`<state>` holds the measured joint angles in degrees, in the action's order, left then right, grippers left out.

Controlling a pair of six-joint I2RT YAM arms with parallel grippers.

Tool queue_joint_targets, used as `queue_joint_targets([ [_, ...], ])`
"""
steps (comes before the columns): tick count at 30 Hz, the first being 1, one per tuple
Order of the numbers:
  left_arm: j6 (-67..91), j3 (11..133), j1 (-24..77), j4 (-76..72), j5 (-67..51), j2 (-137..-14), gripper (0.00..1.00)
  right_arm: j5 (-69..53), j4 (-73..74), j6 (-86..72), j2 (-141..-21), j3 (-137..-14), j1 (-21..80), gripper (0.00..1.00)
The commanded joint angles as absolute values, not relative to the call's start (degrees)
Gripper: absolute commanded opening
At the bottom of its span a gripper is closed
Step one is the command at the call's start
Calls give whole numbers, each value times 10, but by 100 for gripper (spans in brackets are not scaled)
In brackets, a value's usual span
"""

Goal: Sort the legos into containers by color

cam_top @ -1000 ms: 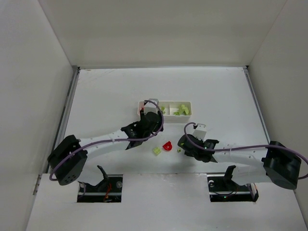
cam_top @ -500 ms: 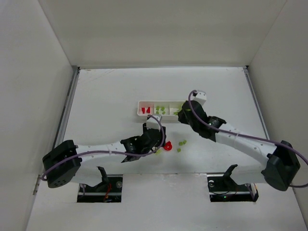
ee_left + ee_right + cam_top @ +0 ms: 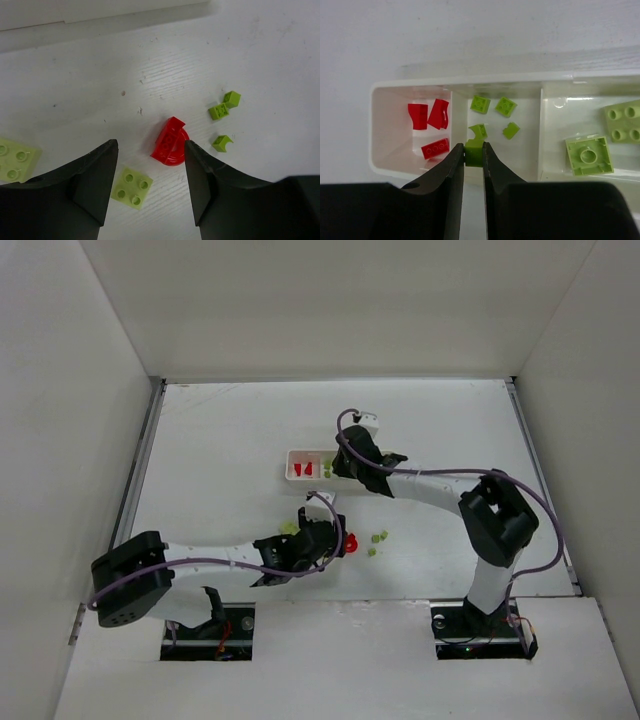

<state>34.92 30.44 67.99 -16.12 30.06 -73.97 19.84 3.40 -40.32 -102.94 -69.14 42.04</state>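
Note:
The red lego is below my left gripper and to its right in the top view. My left gripper will next move that way and go down onto the red lego's straight bar.
My right gripper is shut on a small light-green lego, held just above the middle compartment of the white tray. The left compartment holds three red legos. Small green legos lie in the middle one, and bigger green ones in the right one. My left gripper hangs open over the table. A green square plate lies between its fingers, with a red rounded lego just ahead. In the top view the right gripper and arm cover the tray's right part.
Three tiny green legos lie to the right of the red one, and another green plate lies at the left. In the top view these loose pieces sit between the tray and the near edge. The right arm's elbow stands at the right.
The right gripper swung from the loose pieces up to the tray, then leftward to its middle compartment, carrying a green lego. The left gripper drew back from the tray to the loose legos.

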Motion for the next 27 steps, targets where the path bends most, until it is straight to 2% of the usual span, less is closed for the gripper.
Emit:
queue_joint_targets([
  [1,326,319,686,-190,290,-751,53,189,3,-403,-1041,-737,414,16],
  [4,323,321,689,-194,281,-764,53,187,10,-401,-1059,-753,414,19],
  [8,318,332,690,-188,274,-792,53,186,17,-404,-1062,-756,411,33],
  [19,301,352,692,-185,269,-803,54,202,19,-398,-988,-692,403,33],
  [24,280,367,693,-177,228,-824,55,216,6,-396,-919,-641,400,39],
  [27,275,383,697,-163,220,-849,55,221,4,-392,-864,-602,392,47],
])
